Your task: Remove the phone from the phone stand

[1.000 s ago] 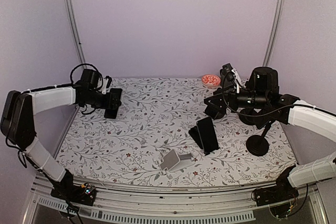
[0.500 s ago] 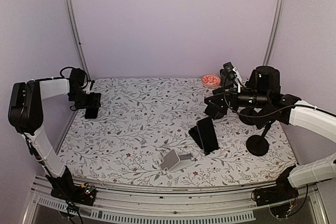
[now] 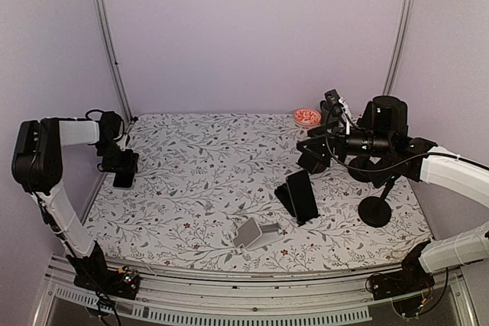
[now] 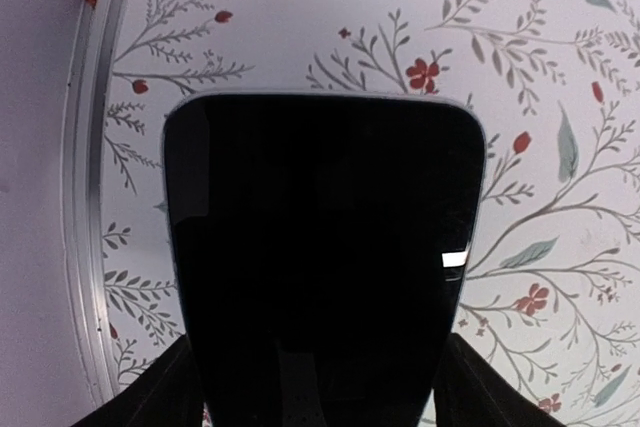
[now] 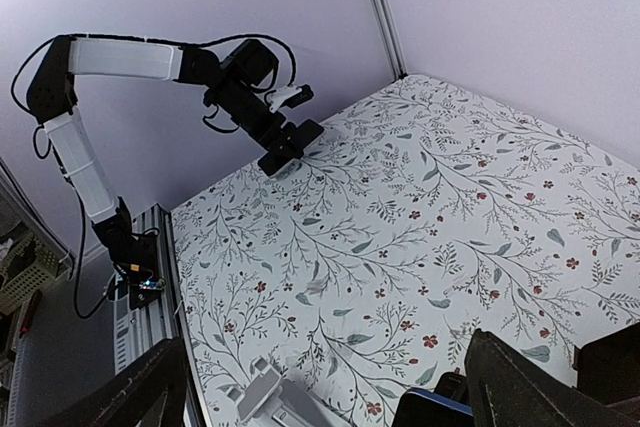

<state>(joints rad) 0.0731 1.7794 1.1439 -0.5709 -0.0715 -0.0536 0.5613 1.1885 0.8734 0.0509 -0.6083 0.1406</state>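
Note:
A clear spot on the bare tabletop (image 3: 125, 192) beside the metal bar is just below my left gripper. My left gripper should go down toward it next to release the black phone.
A black phone (image 4: 320, 247) fills the left wrist view, and my left gripper (image 4: 320, 397) is shut on its lower end, one finger on each long edge. From above, that gripper (image 3: 124, 167) holds the phone (image 3: 123, 179) low over the table's far left edge. In the right wrist view the held phone (image 5: 290, 147) shows small. A silver phone stand (image 3: 256, 233) sits bare near the front middle. A second dark phone (image 3: 302, 195) leans on a black stand. My right gripper (image 3: 315, 152) hovers behind it, open, with nothing between its fingers (image 5: 530, 387).
A metal rail (image 4: 85, 247) runs along the table's left edge close to the held phone. A small red dish (image 3: 306, 117) sits at the back right. A black round-based post (image 3: 374, 210) stands at the right, under the right arm.
My left arm has swung left and lowered, carrying the phone from the left-middle of the table to its left edge. The right arm has not moved.

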